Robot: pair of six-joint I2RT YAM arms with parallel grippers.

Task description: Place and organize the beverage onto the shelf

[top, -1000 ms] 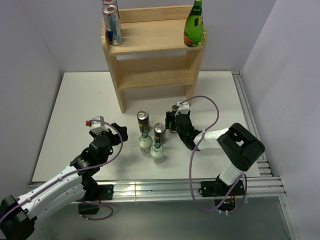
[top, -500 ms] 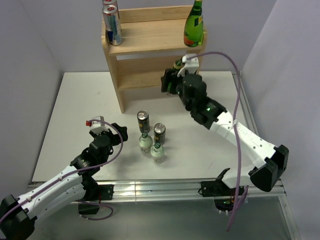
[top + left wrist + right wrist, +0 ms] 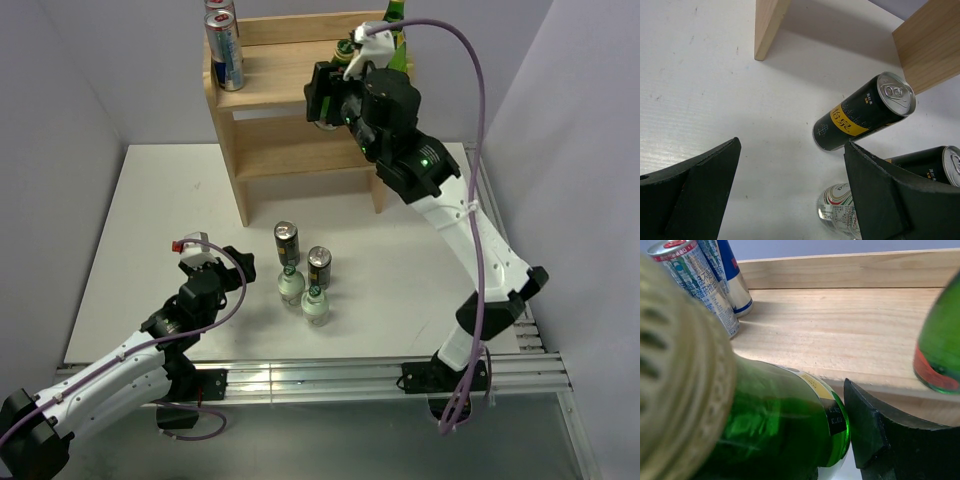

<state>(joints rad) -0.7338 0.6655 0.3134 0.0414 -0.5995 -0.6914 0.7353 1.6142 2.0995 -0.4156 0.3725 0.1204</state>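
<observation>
The part of the top level beside the second bottle is empty, so the right gripper will push outward past the top level's edge and release the bottle on the bare wood (image 3: 317,54) (image 3: 862,355) there.
The pale wooden shelf (image 3: 300,85) stands at the back of the table. My right gripper (image 3: 325,100) is shut on a green glass bottle (image 3: 770,430) and holds it in front of the top tier's front edge (image 3: 850,335); its gold cap fills the left of the right wrist view. A second green bottle (image 3: 388,50) stands at the top tier's right end. Two tall silver-and-blue cans (image 3: 226,50) stand at its left end. My left gripper (image 3: 215,262) is open and empty, low over the table left of the loose drinks.
On the table in front of the shelf stand two dark cans (image 3: 287,240) (image 3: 319,265) and two clear bottles (image 3: 291,285) (image 3: 316,305). In the left wrist view the nearer can (image 3: 865,112) and a clear bottle (image 3: 840,212) lie just ahead of the right finger.
My right arm has lifted the green bottle from the table beside the cans up to the shelf's top tier. The left arm has not moved.
</observation>
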